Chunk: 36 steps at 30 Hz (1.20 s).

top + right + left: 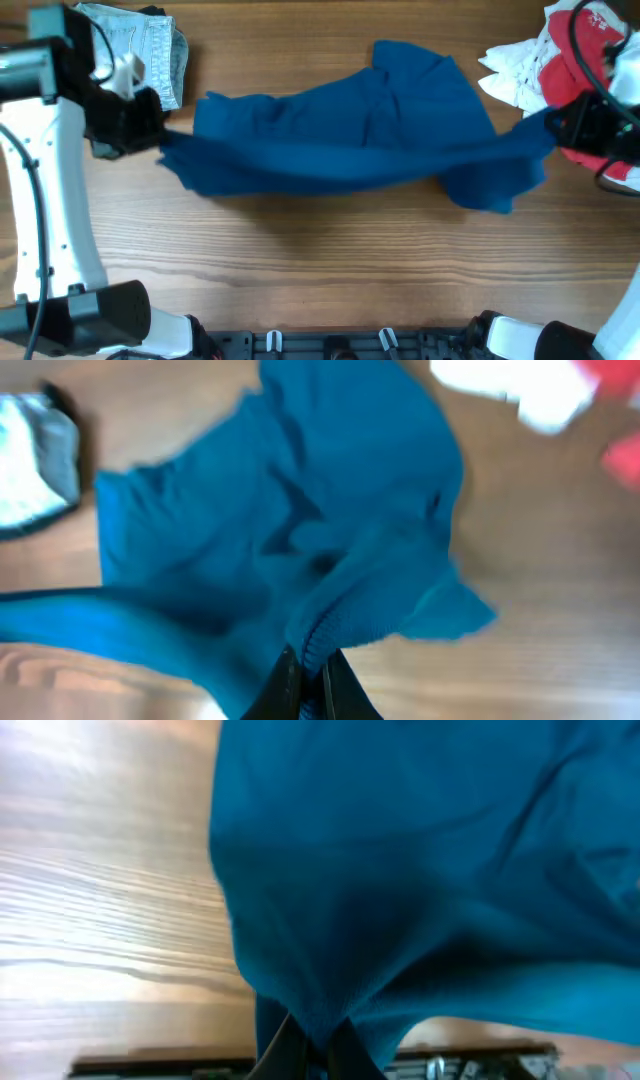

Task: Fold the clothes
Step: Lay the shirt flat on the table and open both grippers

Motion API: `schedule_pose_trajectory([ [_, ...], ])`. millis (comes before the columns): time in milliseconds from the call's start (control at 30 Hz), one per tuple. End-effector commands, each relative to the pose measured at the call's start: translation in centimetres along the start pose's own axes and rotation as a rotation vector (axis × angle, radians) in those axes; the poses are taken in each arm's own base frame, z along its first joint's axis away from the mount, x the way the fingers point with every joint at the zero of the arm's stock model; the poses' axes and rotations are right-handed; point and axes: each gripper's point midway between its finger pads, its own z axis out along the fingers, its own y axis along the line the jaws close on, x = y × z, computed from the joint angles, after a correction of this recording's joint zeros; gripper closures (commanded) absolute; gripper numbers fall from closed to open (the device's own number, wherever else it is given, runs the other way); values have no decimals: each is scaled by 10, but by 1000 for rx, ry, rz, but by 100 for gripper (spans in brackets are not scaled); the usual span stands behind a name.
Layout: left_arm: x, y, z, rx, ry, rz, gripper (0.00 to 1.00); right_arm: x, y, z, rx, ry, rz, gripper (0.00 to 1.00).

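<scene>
The taut edge hangs raised, so my right gripper should move down, back and in toward the left gripper and release its pinched end onto the bare wood.
The dark blue shirt [350, 135] is stretched across the wooden table between both grippers, its near edge pulled taut and its body bunched behind. My left gripper [150, 135] is shut on the shirt's left end; in the left wrist view the cloth [400, 880] is pinched between the fingers [318, 1042]. My right gripper [558, 125] is shut on the shirt's right end; in the right wrist view a ribbed edge [330, 560] sits between the fingers [310, 675]. A loose flap hangs below the right end.
A light denim garment [150, 45] lies at the back left, behind the left arm. A red and white pile of clothes [560, 60] lies at the back right, by the right arm. Bare wood [330, 250] stretches in front of the shirt.
</scene>
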Motion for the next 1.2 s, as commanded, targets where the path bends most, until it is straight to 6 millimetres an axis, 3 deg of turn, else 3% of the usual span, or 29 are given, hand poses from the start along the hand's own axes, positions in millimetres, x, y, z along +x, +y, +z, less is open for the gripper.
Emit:
schedule_pose_trajectory([
  [0, 33, 3, 24, 32, 125, -56, 96, 36, -9, 20, 15, 103, 65, 96],
  [200, 59, 17, 63, 7, 261, -155, 96, 80, -26, 66, 6, 277, 165, 96],
  [400, 72, 27, 92, -12, 299, -268, 96, 119, -39, 100, 10, 404, 248, 96],
  [567, 87, 36, 117, -31, 346, -334, 96, 148, -46, 119, 9, 484, 284, 96],
  [667, 100, 41, 131, -41, 382, -352, 96, 152, -47, 124, 15, 489, 312, 94],
  [767, 113, 46, 144, -53, 416, -386, 96, 152, -48, 124, 18, 489, 311, 77],
  [867, 124, 50, 153, -64, 442, -415, 95, 152, -48, 123, 18, 491, 312, 54],
  [1000, 128, 52, 157, -67, 451, -417, 64, 153, -48, 123, 18, 492, 313, 42],
  [1033, 128, 52, 157, -66, 450, -417, 51, 153, -48, 123, 18, 492, 313, 41],
  [1067, 128, 52, 157, -66, 451, -417, 32, 152, -48, 123, 18, 492, 313, 40],
  [1167, 128, 52, 158, -66, 450, -416, 17, 151, -48, 124, 15, 484, 298, 37],
])
